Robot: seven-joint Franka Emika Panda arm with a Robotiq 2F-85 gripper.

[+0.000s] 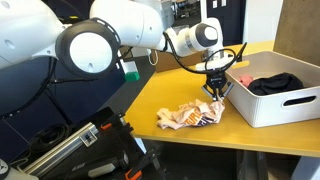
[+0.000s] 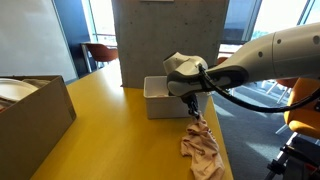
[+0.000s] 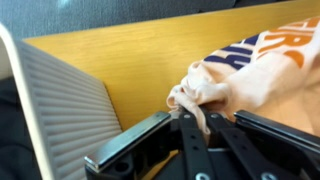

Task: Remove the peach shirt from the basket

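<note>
My gripper draws the shirt's fold away from the table edge next and releases. The shirt [image 2: 200,145] is near that edge, with bare table along the basket's side [image 2: 163,124] beside my gripper.
The peach shirt [image 1: 190,117] with orange print lies crumpled on the yellow table just outside the grey basket [image 1: 262,108]. One end of it is pulled up into my gripper [image 1: 214,92]. In both exterior views the gripper hangs beside the basket [image 2: 158,100] with the shirt [image 2: 200,145] trailing below it onto the table. In the wrist view the gripper [image 3: 196,122] is shut on a bunched fold of the shirt [image 3: 250,75], and the basket's ribbed wall [image 3: 60,100] is at the left.
A dark garment [image 1: 275,84] lies inside the basket. A cardboard box [image 2: 35,115] stands at the table's other end. A concrete pillar [image 2: 165,40] rises behind the basket. The table edge [image 2: 222,150] runs close to the shirt.
</note>
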